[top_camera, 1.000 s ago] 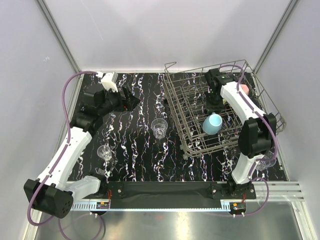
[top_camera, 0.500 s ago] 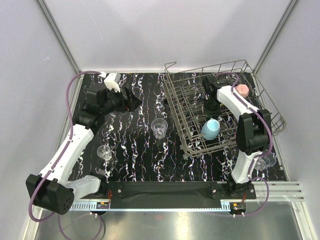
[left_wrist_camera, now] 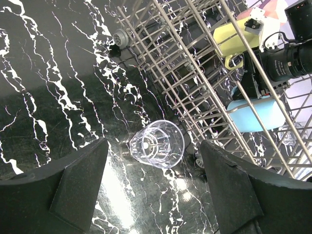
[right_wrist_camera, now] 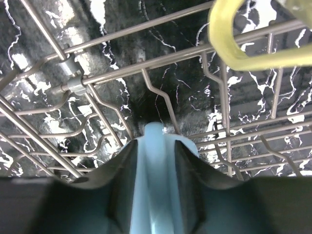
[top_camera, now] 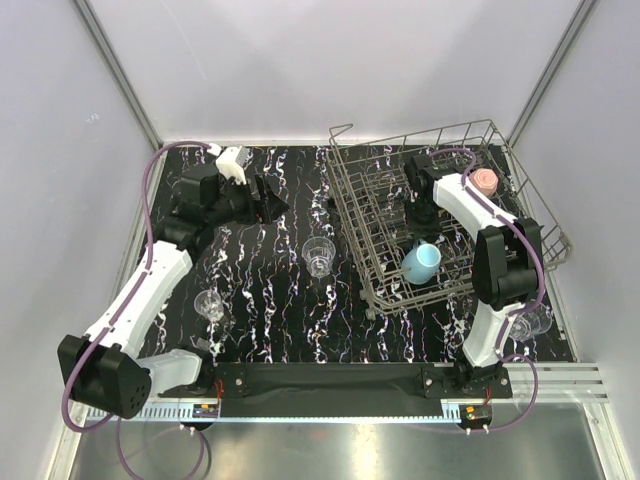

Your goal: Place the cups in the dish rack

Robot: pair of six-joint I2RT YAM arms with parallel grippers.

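I should move my left gripper down and to the right in the top view next, onto the middle glass's rim opposite the rack, because that side of the glass is clear.
The grey wire dish rack stands at the back right. My right gripper is inside it, letting go of the light blue mug; the right wrist view shows both fingers opening at the mug above the rack wires. A pink mug sits at the rack's far right. A yellow mug sits in the rack, its handle showing in the right wrist view. My left gripper is open and empty; its wrist view looks at a clear glass on the table.
A second clear glass stands near the table's left front. A third clear glass stands by the right arm's base. The black marbled table top lies between the arms; the rack's left wall is close to the middle glass.
My right gripper has carried the light blue mug lower and nearer the rack's front. My left gripper has shifted slightly to the right, staying open.
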